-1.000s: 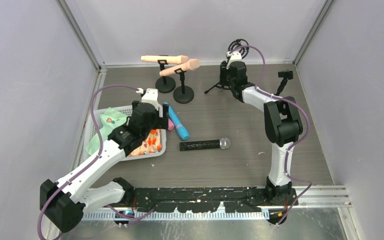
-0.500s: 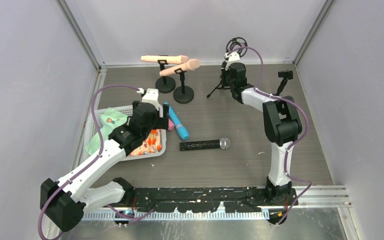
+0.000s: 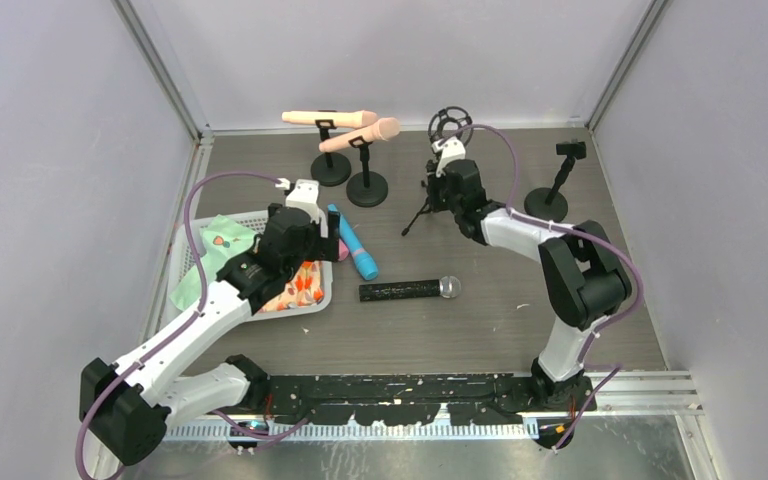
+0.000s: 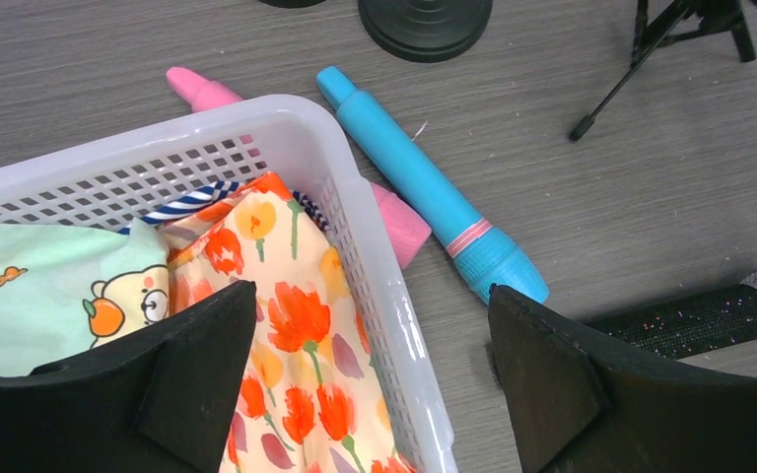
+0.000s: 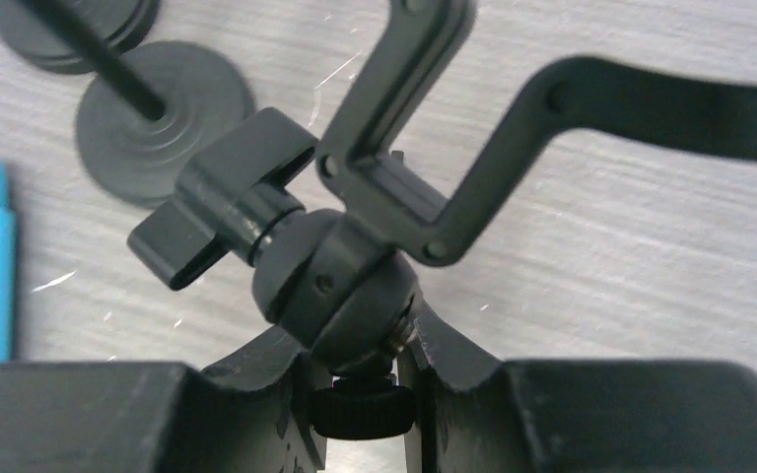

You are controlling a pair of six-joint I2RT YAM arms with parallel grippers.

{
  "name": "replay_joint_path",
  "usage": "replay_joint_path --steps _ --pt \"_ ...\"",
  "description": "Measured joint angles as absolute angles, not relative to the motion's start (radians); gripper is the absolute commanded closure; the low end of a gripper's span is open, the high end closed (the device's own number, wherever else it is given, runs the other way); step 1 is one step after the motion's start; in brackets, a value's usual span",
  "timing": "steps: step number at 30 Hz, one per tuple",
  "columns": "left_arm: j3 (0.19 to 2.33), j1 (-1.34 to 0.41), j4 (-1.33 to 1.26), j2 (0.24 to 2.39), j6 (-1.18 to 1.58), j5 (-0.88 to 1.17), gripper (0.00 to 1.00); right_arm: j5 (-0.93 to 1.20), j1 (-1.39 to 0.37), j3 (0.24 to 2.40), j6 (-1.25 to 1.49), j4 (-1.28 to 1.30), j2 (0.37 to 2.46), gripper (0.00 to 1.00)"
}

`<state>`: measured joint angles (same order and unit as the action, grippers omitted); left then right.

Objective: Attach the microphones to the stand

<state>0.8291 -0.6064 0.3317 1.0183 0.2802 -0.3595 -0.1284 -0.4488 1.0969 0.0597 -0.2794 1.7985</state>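
Note:
The right gripper brings the black tripod stand slightly back and toward the blue microphone next, over the bare table beside it, as the patch is clear.
Two peach microphones (image 3: 328, 118) (image 3: 362, 135) sit clipped on round-base stands at the back. The blue microphone (image 3: 353, 243) (image 4: 429, 192) and the black microphone (image 3: 410, 289) (image 4: 710, 315) with its silver head lie flat on the table. My left gripper (image 3: 300, 232) (image 4: 373, 296) hangs open over the basket's right rim, just left of the blue microphone, with nothing in it. My right gripper (image 3: 447, 188) (image 5: 363, 379) is shut on the neck of a black tripod stand (image 3: 450, 125) (image 5: 340, 281), just below its ball head. The stand's ring mount has no microphone in it.
A white basket (image 3: 322, 300) (image 4: 375, 256) holding patterned cloths sits at the left, with a pink object (image 4: 394, 222) against its side. A further round-base stand (image 3: 557, 185) with a bare clip stands at the right. Walls close in the left, back and right sides.
My right gripper has shut on the tripod stand and carried it left and toward the front, uncovering the round-base stand at the right. The left arm has not moved.

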Motion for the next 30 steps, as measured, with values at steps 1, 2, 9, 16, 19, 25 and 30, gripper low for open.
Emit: replay_joint_path --steps 1,2,9,16,19,25,30 --pt "0.827 -0.606 0.332 1.016 0.280 -0.354 0.13 -0.132 -0.463 1.077 0.070 -0.278 1.781 0.85" --pt "0.825 -0.606 0.331 1.014 0.280 -0.346 0.13 -0.138 -0.480 1.055 0.083 -0.278 1.763 0.84" --pt "0.813 -0.622 0.318 1.003 0.280 -0.312 0.13 -0.176 -0.607 0.962 0.145 -0.284 1.681 0.60" --pt "0.791 -0.690 0.298 0.994 0.261 -0.285 0.12 -0.181 -0.638 0.906 0.209 -0.252 1.618 0.21" --pt "0.763 -0.727 0.263 0.993 0.245 -0.260 0.12 -0.182 -0.637 0.884 0.225 -0.207 1.548 0.14" --pt "0.736 -0.794 0.185 1.037 0.206 -0.183 0.13 -0.150 -0.635 0.840 0.251 -0.131 1.320 0.12" --pt "0.734 -0.843 0.076 1.158 0.095 -0.026 0.13 -0.120 -0.635 0.776 0.286 -0.018 1.087 0.12"
